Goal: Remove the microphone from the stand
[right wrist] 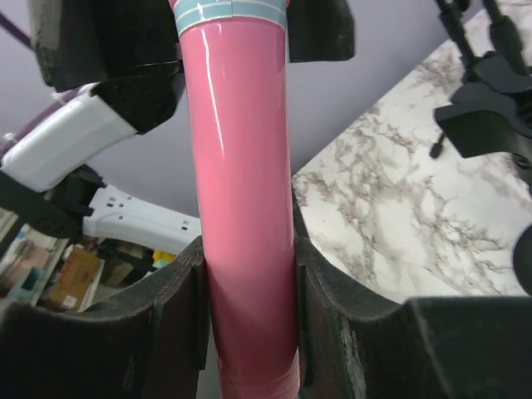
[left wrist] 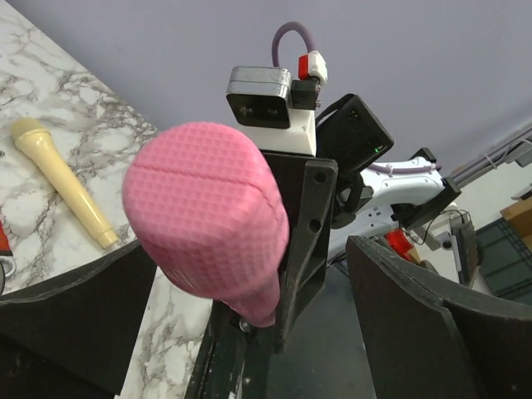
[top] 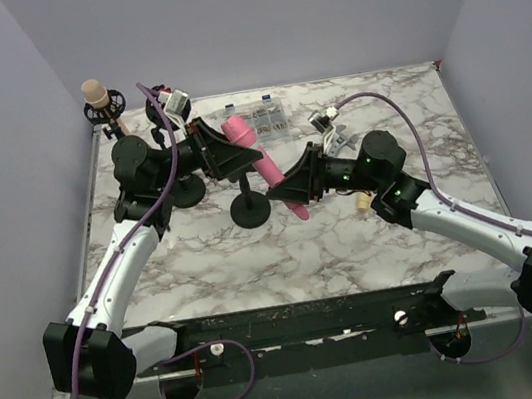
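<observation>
The bare marble beside the cream microphone is below the right gripper and to its right in the top view, so the gripper will swing over there, lower the handle and let go.
The pink microphone [top: 262, 163] slants over the top of the black stand [top: 250, 207], head up at the back, tail low toward the right. My left gripper [top: 224, 147] is open, its fingers [left wrist: 424, 324] standing wide on both sides of the mesh head [left wrist: 208, 220] without touching it. My right gripper [top: 290, 189] is shut on the microphone's smooth handle [right wrist: 245, 191], both pads pressed flat against it [right wrist: 249, 312]. The stand's clip is hidden behind the microphone and the grippers.
A beige microphone in a black shock mount [top: 96, 97] stands at the back left corner. A cream microphone [left wrist: 62, 179] lies on the marble table [top: 358, 266], partly under my right arm. A clear parts box [top: 265, 119] sits at the back.
</observation>
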### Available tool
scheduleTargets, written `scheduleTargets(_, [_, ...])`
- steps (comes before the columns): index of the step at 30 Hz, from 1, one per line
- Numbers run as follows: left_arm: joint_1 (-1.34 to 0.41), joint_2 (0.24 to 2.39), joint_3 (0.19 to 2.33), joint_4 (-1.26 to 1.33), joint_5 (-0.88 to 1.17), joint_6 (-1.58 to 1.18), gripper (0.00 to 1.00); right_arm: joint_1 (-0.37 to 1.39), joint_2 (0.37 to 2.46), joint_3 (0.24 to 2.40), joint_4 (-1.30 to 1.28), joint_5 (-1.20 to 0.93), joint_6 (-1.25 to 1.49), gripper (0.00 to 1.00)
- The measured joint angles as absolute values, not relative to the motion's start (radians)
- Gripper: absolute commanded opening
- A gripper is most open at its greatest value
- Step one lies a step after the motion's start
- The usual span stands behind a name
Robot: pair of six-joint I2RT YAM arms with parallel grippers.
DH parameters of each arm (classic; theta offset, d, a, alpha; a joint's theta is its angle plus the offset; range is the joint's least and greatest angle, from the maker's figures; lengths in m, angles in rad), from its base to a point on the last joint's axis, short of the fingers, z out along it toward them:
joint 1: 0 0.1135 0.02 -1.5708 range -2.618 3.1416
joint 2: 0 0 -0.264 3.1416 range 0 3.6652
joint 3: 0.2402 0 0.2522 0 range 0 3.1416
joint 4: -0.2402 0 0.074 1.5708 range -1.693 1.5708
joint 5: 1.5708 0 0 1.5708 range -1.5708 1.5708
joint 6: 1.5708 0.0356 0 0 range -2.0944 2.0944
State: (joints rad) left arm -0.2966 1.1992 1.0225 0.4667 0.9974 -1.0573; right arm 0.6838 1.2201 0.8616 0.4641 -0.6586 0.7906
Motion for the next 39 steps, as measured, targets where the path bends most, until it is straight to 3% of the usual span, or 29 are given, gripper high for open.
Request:
scheduleTargets(6, [-0.297, 1.163, 1.027, 0.352, 0.973, -0.941, 0.99, 0.686, 1.175, 0.863, 0.311, -0.496, 0.725, 0.01])
scheduleTargets(13, [-0.297, 1.058, 1.077, 0.14, 0.831, -0.746, 0.99, 0.675, 1.141, 0.94, -0.038, -0.028, 0.633, 0.01])
scheduleTargets(20, [-0.297, 1.044, 1.076, 0.126, 0.804, -0.721, 0.99, 0.463, 1.2, 0.913, -0.246, 0.237, 0.574, 0.01])
scheduleTargets(26, [-0.297, 1.056, 1.071, 0.126, 0.803, -0.722, 0.99, 0.27, 1.233, 0.81, -0.302, 0.29, 0.567, 0.04])
scheduleTargets(29, [-0.297, 1.056, 1.071, 0.127, 0.803, -0.722, 0.99, 0.204, 1.256, 0.772, -0.296, 0.275, 0.551, 0.11])
scheduleTargets(39, [-0.297, 1.056, 1.071, 0.133, 0.803, -0.723, 0.99, 0.097, 1.378, 0.665, -0.156, 0.133, 0.522, 0.18])
